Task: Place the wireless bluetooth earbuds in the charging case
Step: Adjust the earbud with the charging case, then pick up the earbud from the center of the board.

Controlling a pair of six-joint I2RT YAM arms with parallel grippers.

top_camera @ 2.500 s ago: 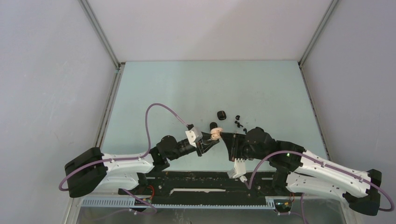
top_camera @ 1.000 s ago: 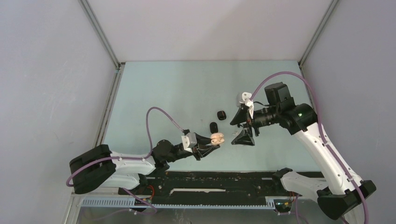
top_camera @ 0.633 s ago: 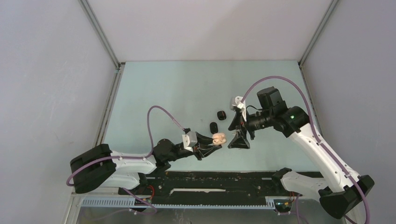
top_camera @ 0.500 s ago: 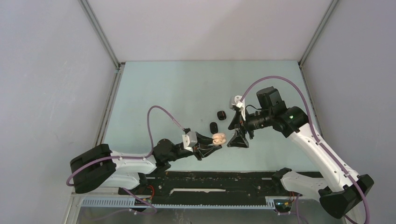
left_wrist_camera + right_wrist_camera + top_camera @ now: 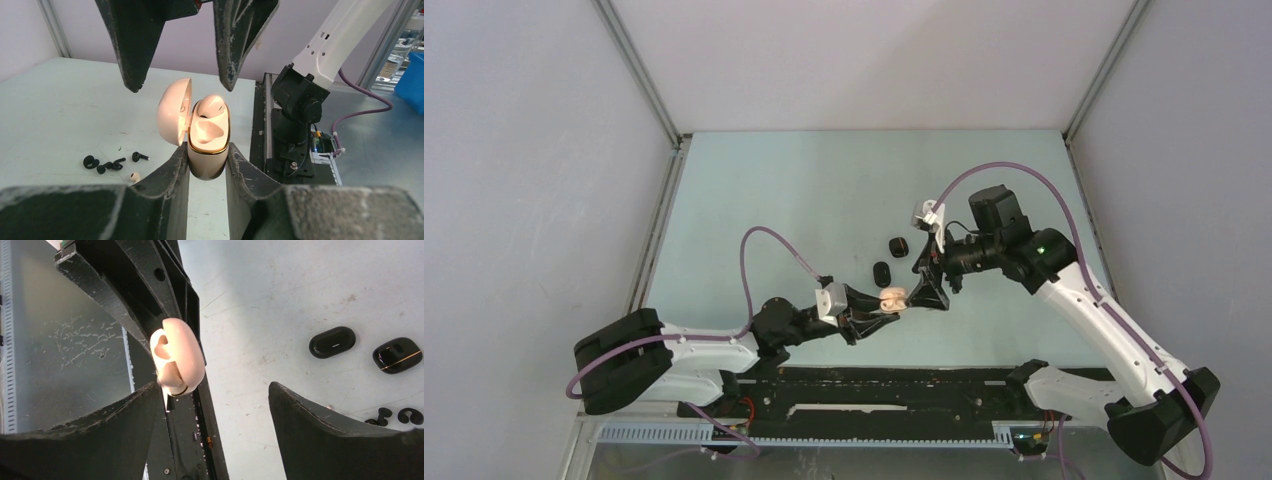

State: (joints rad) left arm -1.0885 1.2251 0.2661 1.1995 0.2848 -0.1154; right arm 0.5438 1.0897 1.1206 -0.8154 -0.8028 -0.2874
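Note:
My right gripper moves down next, away from the held case, onto the white earbud, which lies below its fingers on the tabletop, since one socket is empty.
My left gripper (image 5: 207, 154) is shut on a pale pink charging case (image 5: 206, 145), which it holds upright above the table with its lid (image 5: 174, 116) swung open. A pale rounded earbud (image 5: 210, 105) appears to sit in the case's far socket. My right gripper (image 5: 215, 412) is open and hovers just over the case (image 5: 178, 357); its fingers (image 5: 131, 45) flank the case's top without touching it. Loose wireless bluetooth earbuds lie on the table: black earbuds (image 5: 112, 164) and one white earbud (image 5: 134, 176). From the top, the case (image 5: 892, 296) sits between both grippers.
Two rounded black cases (image 5: 332, 342) (image 5: 397, 355) lie on the table beyond the right gripper, with black earbuds (image 5: 382, 415) near them. From above, these black cases (image 5: 898, 246) (image 5: 881, 272) are just behind the held case. The black base rail (image 5: 864, 385) runs along the near edge.
The right arm has risen slightly and turned its wrist, with its gripper now open over the held case. The left gripper and case have stayed put.

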